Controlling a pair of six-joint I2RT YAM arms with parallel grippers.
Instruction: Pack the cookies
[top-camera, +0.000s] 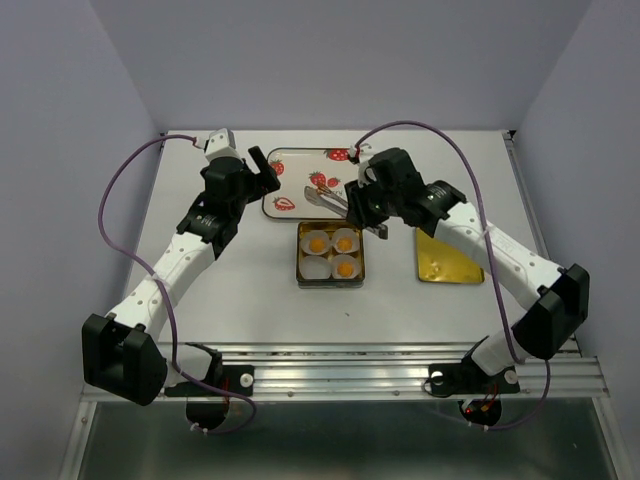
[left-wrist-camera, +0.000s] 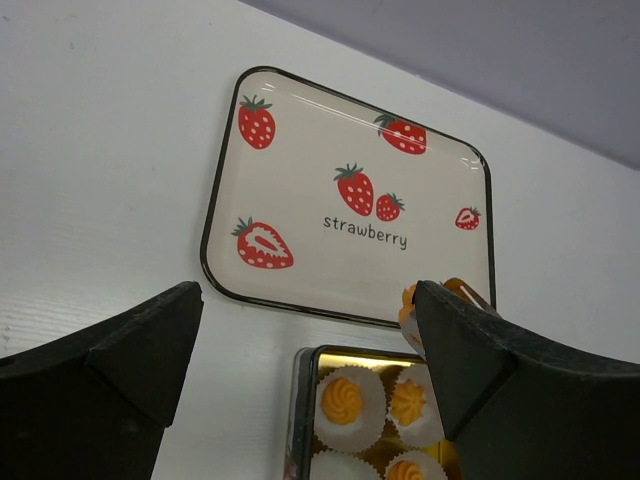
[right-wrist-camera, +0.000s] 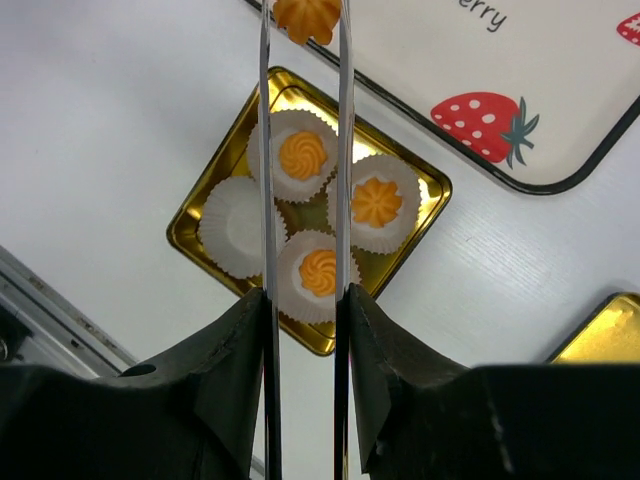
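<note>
My right gripper is pinching the cookie in its tongs, and it needs to move back and down into the near paper cup (top-camera: 315, 268) (right-wrist-camera: 239, 228) next.
A square gold tin (top-camera: 303, 254) holds several white paper cups. Three of them carry orange cookies (right-wrist-camera: 303, 153) (right-wrist-camera: 377, 201) (right-wrist-camera: 318, 272); the near-left cup (right-wrist-camera: 232, 228) is empty. My right gripper (right-wrist-camera: 303, 300) is shut on metal tongs (right-wrist-camera: 265, 200), and their tips pinch a fourth cookie (right-wrist-camera: 307, 20) above the near edge of the strawberry tray (right-wrist-camera: 560, 100), just beyond the tin. In the left wrist view that cookie (left-wrist-camera: 408, 300) peeks out beside my right finger. My left gripper (top-camera: 262, 172) hangs open and empty at the tray's left end.
The tin's gold lid (top-camera: 447, 262) lies flat to the right of the tin, under the right forearm. The cream strawberry tray (top-camera: 300, 180) sits behind the tin. Grey walls enclose the white table on three sides.
</note>
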